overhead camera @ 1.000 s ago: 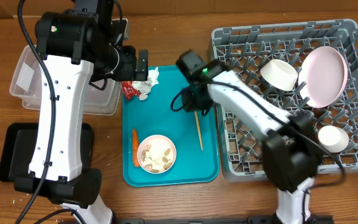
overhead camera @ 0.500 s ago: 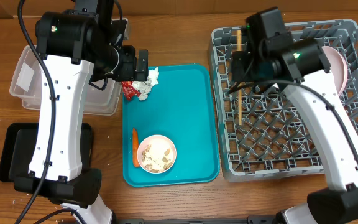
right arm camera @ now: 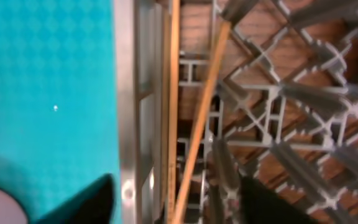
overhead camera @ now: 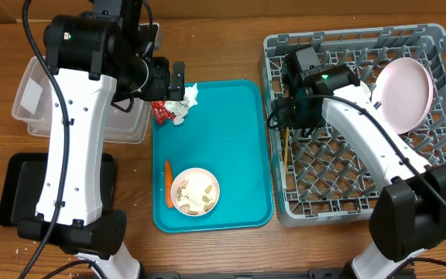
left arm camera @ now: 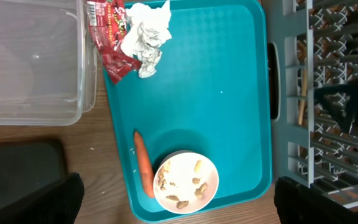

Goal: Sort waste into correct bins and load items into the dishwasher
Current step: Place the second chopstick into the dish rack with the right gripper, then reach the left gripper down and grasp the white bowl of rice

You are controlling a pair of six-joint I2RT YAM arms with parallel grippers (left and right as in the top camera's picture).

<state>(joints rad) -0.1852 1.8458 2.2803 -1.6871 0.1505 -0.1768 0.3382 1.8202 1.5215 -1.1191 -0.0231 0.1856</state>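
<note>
The white bowl is on the tray, below and back of the left gripper, so the left gripper needs to move down and back next, onto the white bowl's rack-side rim (overhead camera: 218, 188) (left arm camera: 217, 177).
Two wooden chopsticks (right arm camera: 174, 93) lie in the left edge of the grey dish rack (overhead camera: 362, 46), also seen as chopsticks (overhead camera: 285, 149) from overhead. My right gripper (right arm camera: 176, 208) hangs over them with its jaws open, and the dark fingers (right arm camera: 86, 205) stand clear of the sticks. High above the teal tray (overhead camera: 231, 116), my left gripper (left arm camera: 176, 202) is wide open and holds nothing. On that tray lie a red wrapper (left arm camera: 107, 37), crumpled white paper (left arm camera: 145, 34), a carrot piece (left arm camera: 143, 162) and a white bowl (left arm camera: 185, 183) with beige scraps.
A clear tub (overhead camera: 33, 101) stands left of the teal tray, with the black tray (overhead camera: 10, 194) in front of it. A pinkish plate (overhead camera: 401, 93) leans upright in the rack's far right. Upright pegs fill the rack.
My right arm carried the chopsticks from the teal tray over to the rack's left edge. Its jaws have opened and the sticks now lie in the rack. The left arm has not moved.
</note>
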